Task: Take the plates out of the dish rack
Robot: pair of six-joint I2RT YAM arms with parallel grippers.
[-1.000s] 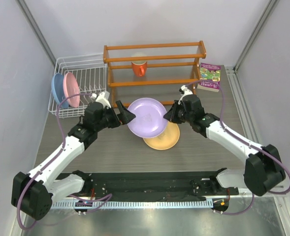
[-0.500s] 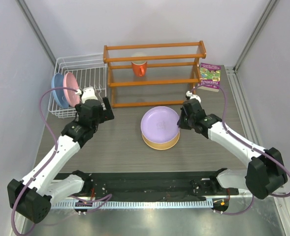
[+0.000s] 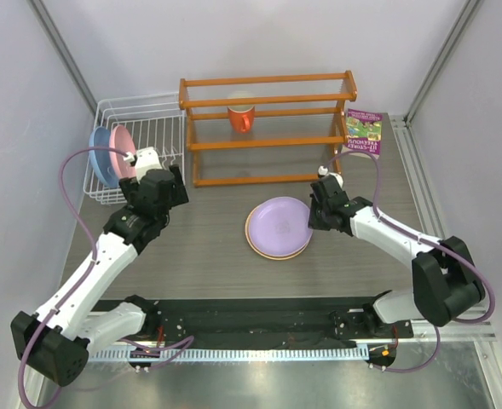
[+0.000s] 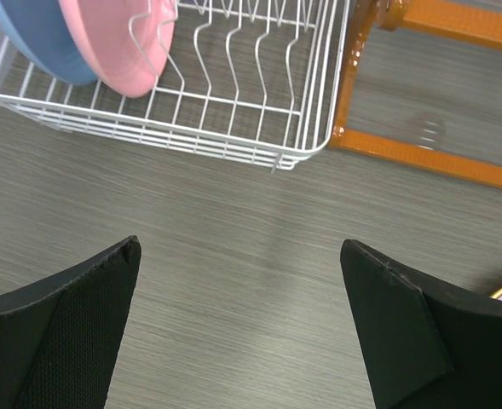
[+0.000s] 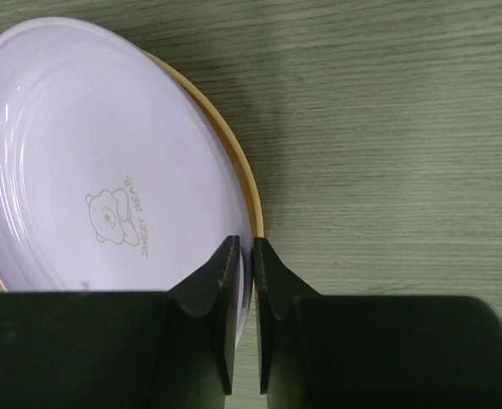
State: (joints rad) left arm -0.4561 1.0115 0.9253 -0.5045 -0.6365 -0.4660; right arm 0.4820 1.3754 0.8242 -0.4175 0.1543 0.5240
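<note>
I will next swing my left gripper outward over the rack (image 3: 152, 115) and turn it onto the rim, because the pink plate's rim (image 3: 113, 150) stands outward and to the gripper's left in the top view.
The lilac plate (image 3: 278, 223) lies on the yellow-orange plate (image 3: 256, 245) on the table, right of centre. My right gripper (image 3: 317, 213) is shut on the lilac plate's right rim (image 5: 244, 256); the yellow-orange rim (image 5: 249, 192) shows beneath. The pink plate (image 3: 124, 153) and light blue plate (image 3: 100, 152) stand upright at the left end of the white dish rack (image 3: 152, 115). My left gripper (image 3: 167, 203) is open and empty over bare table just in front of the rack (image 4: 233, 111), with the pink plate (image 4: 123, 43) and blue plate (image 4: 33, 38) ahead to its left.
An orange wooden shelf frame (image 3: 268, 128) with an orange mug (image 3: 241, 117) stands behind the plates; its base (image 4: 421, 153) is right of the rack. A small book (image 3: 363, 133) lies at the back right.
My left gripper moved away from the lilac plate, back left toward the rack. My right gripper lowered the lilac plate onto the yellow-orange plate.
</note>
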